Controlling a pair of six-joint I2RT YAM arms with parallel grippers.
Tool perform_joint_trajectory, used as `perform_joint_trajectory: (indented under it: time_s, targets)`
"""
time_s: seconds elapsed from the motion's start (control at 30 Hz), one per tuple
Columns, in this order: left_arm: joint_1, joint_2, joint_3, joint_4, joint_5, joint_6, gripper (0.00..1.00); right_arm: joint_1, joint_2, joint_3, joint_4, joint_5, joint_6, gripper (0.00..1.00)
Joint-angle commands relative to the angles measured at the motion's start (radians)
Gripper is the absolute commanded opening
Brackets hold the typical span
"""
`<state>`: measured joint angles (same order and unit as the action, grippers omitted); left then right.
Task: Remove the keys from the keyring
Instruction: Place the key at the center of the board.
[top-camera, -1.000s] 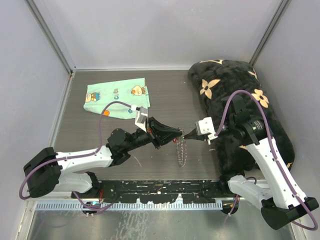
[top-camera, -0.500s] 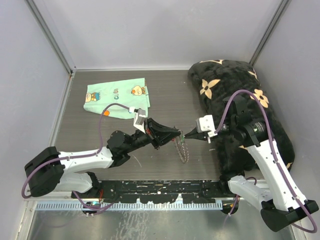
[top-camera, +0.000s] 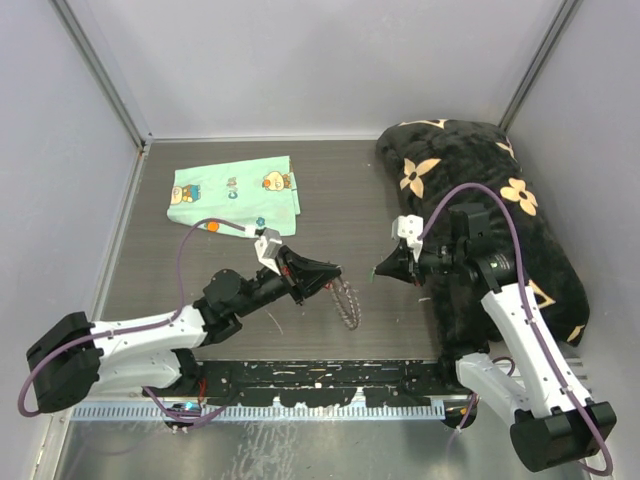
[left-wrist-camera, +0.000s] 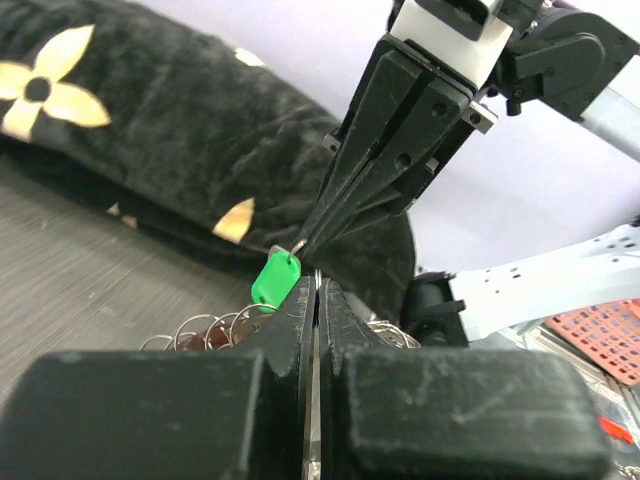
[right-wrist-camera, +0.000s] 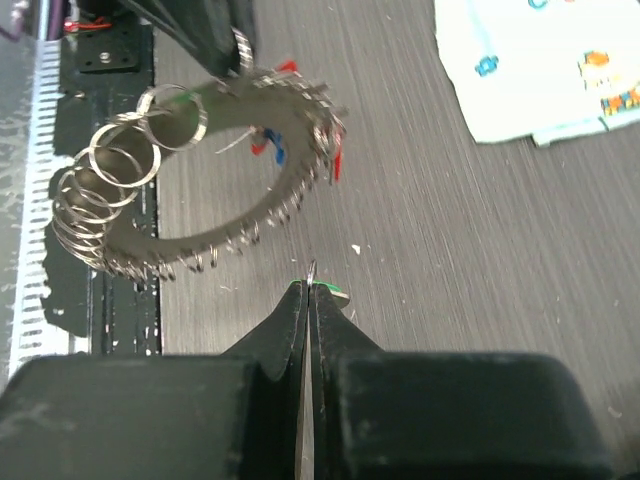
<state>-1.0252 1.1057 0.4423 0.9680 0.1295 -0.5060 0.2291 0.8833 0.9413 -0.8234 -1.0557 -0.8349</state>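
Note:
The bare spot on the tabletop beside the black blanket lies outward and below, so my right gripper needs to move outward and down next to release the green key there.
My left gripper (top-camera: 335, 271) is shut on the rim of the keyring (top-camera: 348, 302), a large wire loop fringed with small silver rings, and holds it above the table. In the right wrist view the keyring (right-wrist-camera: 215, 250) hangs free, with red and blue key heads (right-wrist-camera: 275, 150) on its far side. My right gripper (top-camera: 378, 270) is shut on the small ring of a green-headed key (right-wrist-camera: 337, 291), clear of the loop. In the left wrist view the green key (left-wrist-camera: 275, 278) hangs from the right gripper (left-wrist-camera: 303, 243), just beyond my left gripper (left-wrist-camera: 317, 285).
A mint-green cartoon-print cloth (top-camera: 235, 195) lies at the back left. A black blanket with tan flowers (top-camera: 480, 200) fills the right side, under the right arm. The black mounting rail (top-camera: 320, 375) runs along the near edge.
The two grippers have drawn apart. The left gripper has moved back left and down with the keyring; the right gripper has moved down and holds the green key, now off the loop.

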Motion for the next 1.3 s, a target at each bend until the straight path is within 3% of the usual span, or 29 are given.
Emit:
perform_joint_trajectory:
  time_s: [0.0, 0.23, 0.53, 0.97, 1.03, 1.17, 1.27]
  targets:
    - [0.01, -0.092, 0.0, -0.119, -0.082, 0.021, 0.0, -0.031, 0.016, -0.054, 0.28, 0.075, 0.259, 0.01]
    - [0.014, -0.185, -0.064, -0.197, -0.14, 0.002, 0.0, -0.037, 0.172, -0.065, 0.495, 0.313, 0.423, 0.01]
    - [0.016, -0.275, -0.121, -0.258, -0.165, -0.019, 0.0, -0.035, 0.535, 0.041, 0.786, 0.647, 0.631, 0.01]
    - [0.019, -0.333, -0.16, -0.294, -0.176, 0.003, 0.0, -0.006, 0.937, 0.347, 0.837, 0.896, 0.65, 0.05]
    - [0.02, -0.334, -0.156, -0.296, -0.174, 0.008, 0.0, -0.005, 0.97, 0.396, 0.831, 0.914, 0.652, 0.1]
    - [0.023, -0.331, -0.141, -0.313, -0.159, 0.013, 0.0, -0.005, 0.997, 0.486, 0.794, 0.907, 0.643, 0.36]
    - [0.024, -0.33, -0.13, -0.321, -0.147, 0.011, 0.0, -0.006, 0.958, 0.501, 0.768, 0.873, 0.634, 0.46]
